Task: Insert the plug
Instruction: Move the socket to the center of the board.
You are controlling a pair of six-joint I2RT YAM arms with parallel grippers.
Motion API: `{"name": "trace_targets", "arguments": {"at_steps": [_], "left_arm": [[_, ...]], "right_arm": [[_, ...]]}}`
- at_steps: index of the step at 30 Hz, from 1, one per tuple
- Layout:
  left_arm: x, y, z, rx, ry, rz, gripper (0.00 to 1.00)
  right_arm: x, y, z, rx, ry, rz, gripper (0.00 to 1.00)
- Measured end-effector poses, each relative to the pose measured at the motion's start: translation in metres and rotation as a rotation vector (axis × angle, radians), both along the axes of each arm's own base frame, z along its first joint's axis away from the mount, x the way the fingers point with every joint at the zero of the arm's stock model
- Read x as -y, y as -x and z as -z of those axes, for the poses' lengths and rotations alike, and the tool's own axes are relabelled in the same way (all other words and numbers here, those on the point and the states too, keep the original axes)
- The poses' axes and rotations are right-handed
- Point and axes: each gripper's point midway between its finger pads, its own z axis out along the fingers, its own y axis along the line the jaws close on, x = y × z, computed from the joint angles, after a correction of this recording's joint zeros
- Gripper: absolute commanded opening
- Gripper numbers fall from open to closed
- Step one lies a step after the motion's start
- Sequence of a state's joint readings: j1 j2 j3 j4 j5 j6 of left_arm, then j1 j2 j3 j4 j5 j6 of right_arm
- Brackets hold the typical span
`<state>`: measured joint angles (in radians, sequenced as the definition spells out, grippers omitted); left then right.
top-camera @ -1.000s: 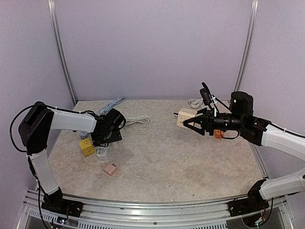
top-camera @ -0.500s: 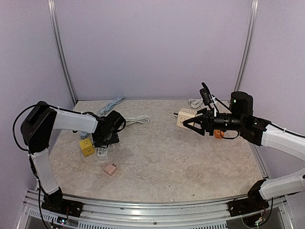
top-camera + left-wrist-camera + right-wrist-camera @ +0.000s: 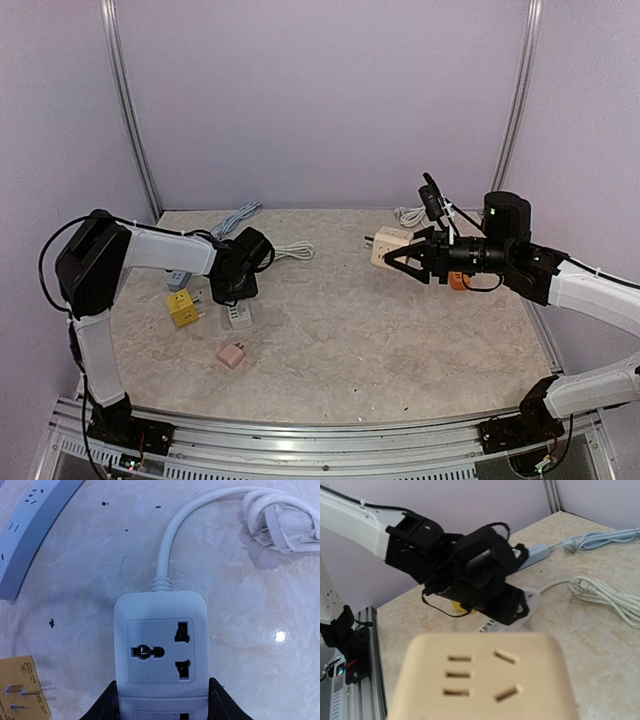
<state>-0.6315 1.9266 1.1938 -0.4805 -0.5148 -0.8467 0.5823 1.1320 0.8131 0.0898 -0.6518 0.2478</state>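
My left gripper holds the white power strip. It should next carry the power strip across to the right in the top view and let go of it on the bare tabletop nearer the plug (image 3: 332, 297).
My right gripper (image 3: 392, 256) hangs above the table's right side, shut on the plug (image 3: 390, 244), a cream cube whose prongs point left. That plug's socket face (image 3: 485, 680) fills the bottom of the right wrist view and hides the fingers. On the left, a white power strip (image 3: 238, 316) is held just above the table. In the left wrist view its universal socket (image 3: 160, 650) faces up. My left gripper (image 3: 162, 695) is shut on the strip, one black finger against each long side.
A yellow cube adapter (image 3: 183, 308) lies left of the strip, a pink one (image 3: 231, 354) in front. A grey-blue strip (image 3: 30, 525) and its cable (image 3: 235, 218) lie behind. The white strip's coiled cord (image 3: 290, 252) trails right. An orange object (image 3: 457, 281) sits under the right arm.
The left gripper has closed onto the white power strip and shifted right, taking the strip away from the yellow adapter. The right arm and its plug have not moved.
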Motion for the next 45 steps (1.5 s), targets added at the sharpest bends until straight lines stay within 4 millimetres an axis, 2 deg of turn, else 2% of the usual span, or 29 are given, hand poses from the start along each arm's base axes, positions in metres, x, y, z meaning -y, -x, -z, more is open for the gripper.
{"name": "trace_targets", "arguments": {"at_steps": [4, 8, 11, 14, 16, 19, 22, 24, 27, 30, 33, 37, 40, 42, 45], "left_arm": [[0.024, -0.016, -0.001, 0.001, 0.025, 0.053, 0.30], [0.059, -0.044, -0.003, 0.012, 0.073, 0.115, 0.28], [0.096, -0.068, -0.006, 0.031, 0.121, 0.179, 0.27], [0.149, -0.092, -0.010, 0.054, 0.196, 0.269, 0.26], [0.186, -0.100, -0.012, 0.065, 0.244, 0.340, 0.25], [0.236, -0.094, -0.013, 0.071, 0.291, 0.455, 0.25], [0.259, -0.069, -0.011, 0.048, 0.302, 0.538, 0.25], [0.262, -0.056, -0.011, 0.041, 0.306, 0.563, 0.25], [0.253, -0.034, -0.010, 0.008, 0.303, 0.589, 0.25], [0.249, -0.027, -0.010, -0.005, 0.296, 0.595, 0.28], [0.250, -0.026, -0.010, 0.000, 0.287, 0.593, 0.33], [0.251, -0.024, -0.010, 0.004, 0.283, 0.581, 0.39], [0.251, -0.023, -0.009, 0.012, 0.287, 0.575, 0.50], [0.250, -0.023, -0.009, 0.022, 0.295, 0.573, 0.61], [0.249, -0.020, -0.007, 0.021, 0.303, 0.573, 0.70]], "right_arm": [[0.000, -0.001, -0.002, 0.002, 0.007, 0.005, 0.00], [0.001, -0.003, -0.006, 0.014, 0.015, 0.014, 0.00], [0.003, -0.003, -0.012, 0.028, 0.017, 0.023, 0.00], [0.006, -0.002, -0.019, 0.047, 0.017, 0.033, 0.00], [0.008, -0.001, -0.023, 0.057, 0.017, 0.040, 0.00], [0.011, 0.001, -0.028, 0.064, 0.021, 0.052, 0.00], [0.016, 0.005, -0.032, 0.070, 0.022, 0.066, 0.00], [0.019, 0.007, -0.037, 0.081, 0.018, 0.076, 0.00], [0.022, 0.008, -0.042, 0.098, 0.011, 0.087, 0.00], [0.022, 0.003, -0.039, 0.092, 0.018, 0.105, 0.00], [0.022, -0.012, -0.031, 0.064, 0.052, 0.159, 0.00], [0.024, -0.049, -0.015, 0.012, 0.137, 0.284, 0.00], [0.028, -0.079, 0.005, -0.035, 0.217, 0.377, 0.00], [0.031, -0.103, 0.024, -0.074, 0.281, 0.438, 0.00], [0.033, -0.132, 0.060, -0.136, 0.371, 0.497, 0.00]]}}
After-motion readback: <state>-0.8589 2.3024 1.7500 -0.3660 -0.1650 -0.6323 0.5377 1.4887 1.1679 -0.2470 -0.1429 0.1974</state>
